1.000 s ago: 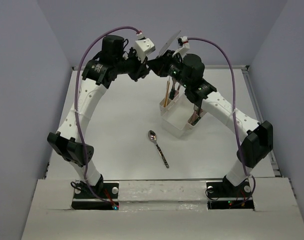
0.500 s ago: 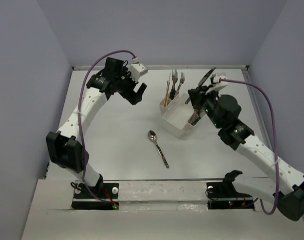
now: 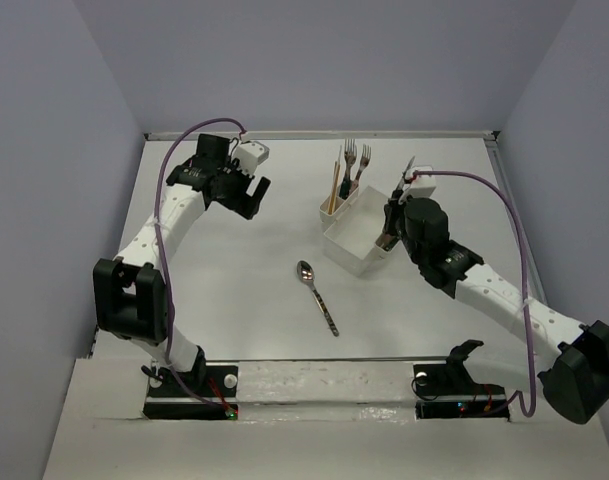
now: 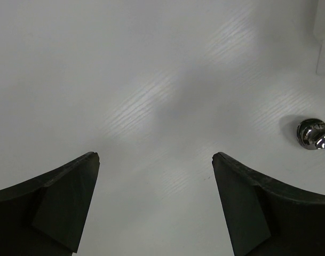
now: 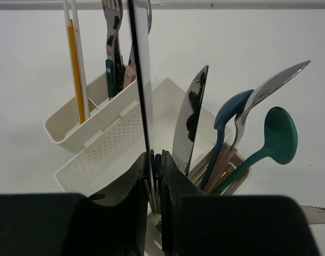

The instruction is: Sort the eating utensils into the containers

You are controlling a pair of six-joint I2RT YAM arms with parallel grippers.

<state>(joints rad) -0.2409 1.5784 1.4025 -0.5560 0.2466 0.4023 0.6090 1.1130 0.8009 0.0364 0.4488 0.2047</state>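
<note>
Next, the right gripper carries the knife down into the near slot (image 3: 387,242) (image 5: 196,178), toward the standing knife, since its handle already points at that slot's opening.
The white caddy (image 3: 356,238) stands mid-table, with forks (image 3: 356,154) and chopsticks (image 3: 334,186) upright in its far slot. My right gripper (image 3: 394,212) hangs over its right end, shut on a knife (image 5: 142,80) whose blade points up. In the right wrist view the gripper (image 5: 157,165) pinches the handle above the caddy (image 5: 98,152). Another knife (image 5: 190,120), a blue spoon (image 5: 230,114) and a teal spoon (image 5: 279,133) stand in the near slot. A metal spoon (image 3: 316,295) lies loose on the table. My left gripper (image 3: 248,192) is open and holds nothing.
The left wrist view shows bare table between the open fingers (image 4: 66,197), with the loose spoon's bowl (image 4: 311,133) at the right edge. A raised rail (image 3: 324,133) borders the table's far side. Purple cables loop over both arms.
The two grippers met high over the table a second ago. The left one has opened and drawn back to the left. The right arm has swung down with the knife to the caddy's right end.
</note>
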